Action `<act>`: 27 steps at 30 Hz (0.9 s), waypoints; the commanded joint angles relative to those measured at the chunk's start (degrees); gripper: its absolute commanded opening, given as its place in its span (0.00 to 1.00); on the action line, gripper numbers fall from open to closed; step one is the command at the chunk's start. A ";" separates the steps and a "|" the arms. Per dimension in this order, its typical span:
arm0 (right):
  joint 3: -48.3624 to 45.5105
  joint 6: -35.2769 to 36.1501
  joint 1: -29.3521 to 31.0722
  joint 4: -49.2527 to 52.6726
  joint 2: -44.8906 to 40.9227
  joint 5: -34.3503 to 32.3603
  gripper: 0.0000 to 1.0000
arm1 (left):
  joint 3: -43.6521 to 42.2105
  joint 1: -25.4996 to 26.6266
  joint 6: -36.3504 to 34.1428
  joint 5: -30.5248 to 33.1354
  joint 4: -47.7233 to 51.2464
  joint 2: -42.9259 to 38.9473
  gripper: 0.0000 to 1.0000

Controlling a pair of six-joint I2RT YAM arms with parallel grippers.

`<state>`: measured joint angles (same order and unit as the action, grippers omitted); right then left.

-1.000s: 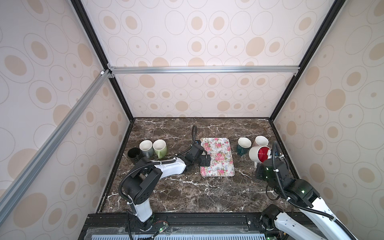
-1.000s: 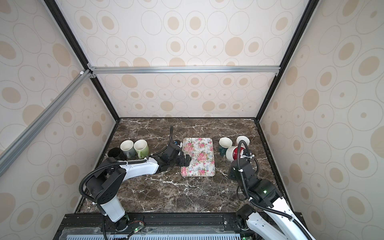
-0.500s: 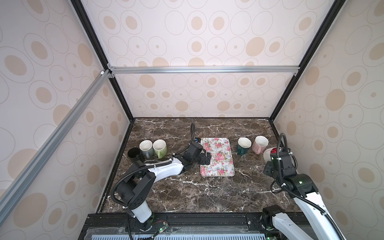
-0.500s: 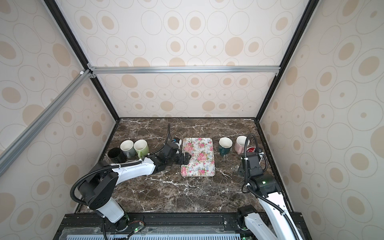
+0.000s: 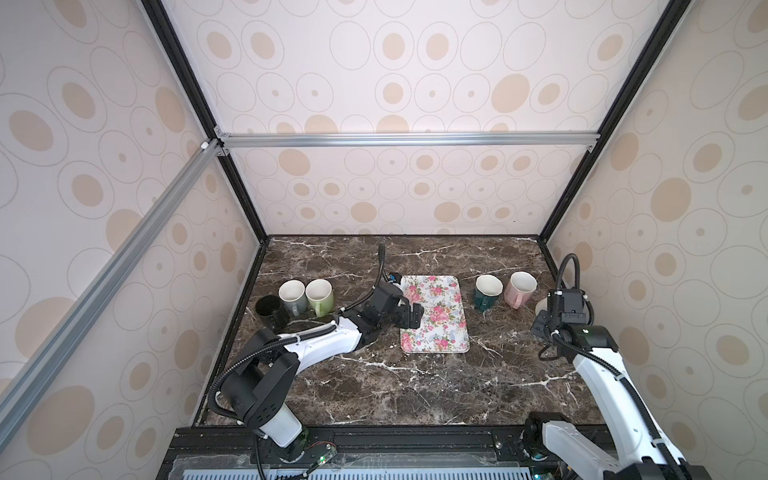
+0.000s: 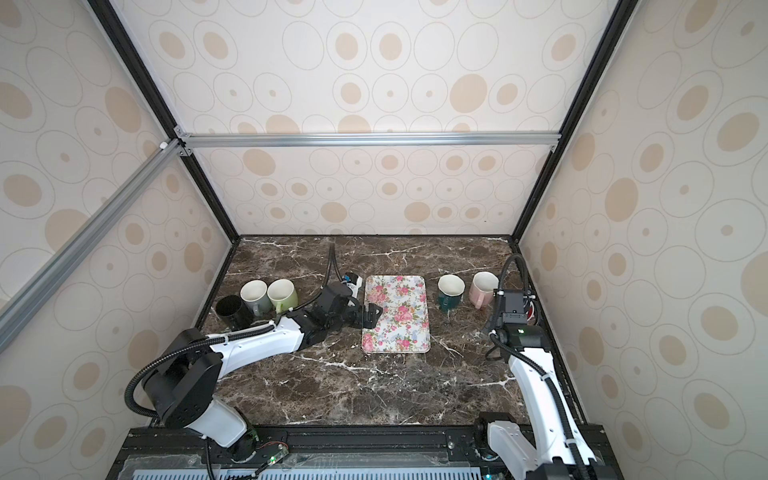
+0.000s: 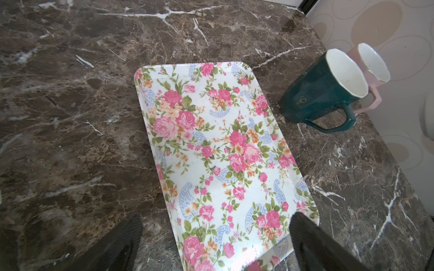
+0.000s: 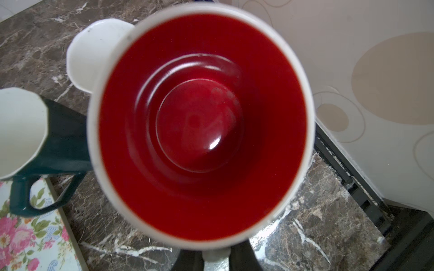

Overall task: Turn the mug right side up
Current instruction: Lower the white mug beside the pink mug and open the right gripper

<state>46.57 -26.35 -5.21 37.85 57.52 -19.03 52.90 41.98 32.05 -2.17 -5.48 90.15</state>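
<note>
The white mug's red opening faces up, so my right gripper should next move the white mug outward and down onto the bare marble (image 5: 531, 313) beside the pink mug and let go of the white mug's handle.
The mug (image 8: 202, 117) is white outside and red inside. In the right wrist view its mouth faces the camera, with the marble table below it. My right gripper (image 8: 216, 260) is shut on the mug's white handle. In a top view only a white sliver of the mug (image 5: 541, 306) shows beside the right wrist, close to the right wall. Whether its base touches the table is hidden. My left gripper (image 5: 409, 316) is open and empty over the left edge of the floral tray (image 5: 436, 332); its fingers (image 7: 126, 237) straddle the tray's corner.
A dark green mug (image 5: 487, 291) and a pink mug (image 5: 519, 289) stand upright just left of the held mug. A black mug (image 5: 271, 309), a grey mug (image 5: 293, 296) and a light green mug (image 5: 320, 296) stand at the far left. The right wall is very near.
My right arm has swung the mug rightward toward the wall and turned it from lying sideways, red inside showing, to mouth up. The left arm's elbow has swung out to the left, but its gripper has barely moved.
</note>
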 commanded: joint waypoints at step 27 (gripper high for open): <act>16.66 3.19 -7.88 -17.81 34.34 4.80 0.00 | -3.38 -1.67 -3.84 1.56 0.05 -9.85 0.98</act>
<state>60.71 -23.66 -12.88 21.98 91.20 -12.25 49.39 40.84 29.65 -1.37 -5.34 81.32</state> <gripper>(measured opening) 0.169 0.985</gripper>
